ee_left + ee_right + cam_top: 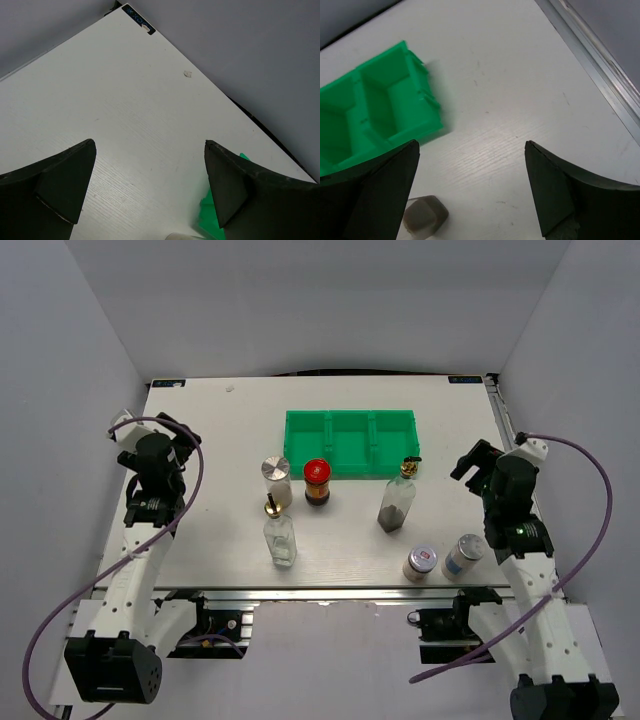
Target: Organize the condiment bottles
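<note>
I will turn my right gripper next, then move it to the left in the top view onto the glass bottle's gold top, because the top is narrower than the bottle's body.
Six condiment bottles stand on the white table in front of the green tray [350, 475]. A silver-lidded shaker [277, 481] and a red-lidded dark jar [317, 483] stand at the tray's front left. A clear bottle with a gold spout [280, 535] stands nearer. A dark-filled glass bottle [398, 500] stands at the tray's right front; its base shows in the right wrist view [422, 215]. Two small shakers [421, 562] [463, 555] stand near the front edge. My left gripper [180, 440] is open and empty at the left. My right gripper [470, 465] is open and empty at the right.
The green tray has three empty compartments; its right end shows in the right wrist view [380, 107]. An aluminium rail [600, 75] marks the table's right edge. Grey walls close in the back and both sides.
</note>
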Controlling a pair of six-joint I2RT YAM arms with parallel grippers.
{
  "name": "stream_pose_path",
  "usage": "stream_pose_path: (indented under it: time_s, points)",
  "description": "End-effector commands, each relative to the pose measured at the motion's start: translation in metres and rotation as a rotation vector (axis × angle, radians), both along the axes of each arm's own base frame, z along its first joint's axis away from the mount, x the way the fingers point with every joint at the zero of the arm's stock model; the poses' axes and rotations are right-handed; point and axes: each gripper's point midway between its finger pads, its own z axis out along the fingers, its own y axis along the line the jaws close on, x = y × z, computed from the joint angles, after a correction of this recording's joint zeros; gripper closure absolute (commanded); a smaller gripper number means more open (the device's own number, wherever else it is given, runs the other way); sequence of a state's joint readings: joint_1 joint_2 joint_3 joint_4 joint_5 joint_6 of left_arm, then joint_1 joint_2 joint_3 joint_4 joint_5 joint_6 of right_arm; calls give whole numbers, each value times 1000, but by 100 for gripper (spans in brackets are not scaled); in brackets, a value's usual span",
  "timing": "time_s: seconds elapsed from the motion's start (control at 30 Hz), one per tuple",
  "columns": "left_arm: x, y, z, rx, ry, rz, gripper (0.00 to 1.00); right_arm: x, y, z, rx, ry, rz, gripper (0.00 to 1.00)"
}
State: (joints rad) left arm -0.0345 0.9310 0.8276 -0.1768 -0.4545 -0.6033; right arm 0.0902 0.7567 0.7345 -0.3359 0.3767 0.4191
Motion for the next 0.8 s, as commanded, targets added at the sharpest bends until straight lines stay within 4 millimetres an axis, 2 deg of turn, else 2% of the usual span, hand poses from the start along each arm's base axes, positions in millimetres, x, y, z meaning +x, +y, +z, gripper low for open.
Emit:
stream_pose_path:
  time_s: [0.0, 0.13, 0.2, 0.3, 0.33, 0.4, 0.43, 0.53, 0.77]
  points:
    - [1, -4, -8, -1, 26, -26, 2, 3, 35, 38, 25, -168, 221, 10]
    - [6, -5, -20, 14, 59, -38, 2, -19, 75, 61, 4, -267, 498, 10]
    - [7, -4, -28, 22, 91, -35, 2, -26, 82, 72, -34, -326, 556, 10]
    - [8, -5, -34, 31, 108, -47, 2, -38, 104, 79, -44, -363, 712, 11]
    - [7, -5, -32, 33, 99, -51, 2, -45, 117, 80, -33, -368, 798, 11]
    - [5, -5, -29, 37, 77, -52, 2, -51, 130, 80, -47, -367, 903, 11]
    - [4, -5, -31, 39, 74, -54, 2, -60, 142, 82, -34, -377, 999, 11]
    - [3, -6, -25, 43, 49, -59, 2, -67, 152, 83, -31, -386, 1084, 11]
    - [1, -7, -24, 48, 50, -67, 2, -76, 157, 93, -69, -455, 1137, 11]
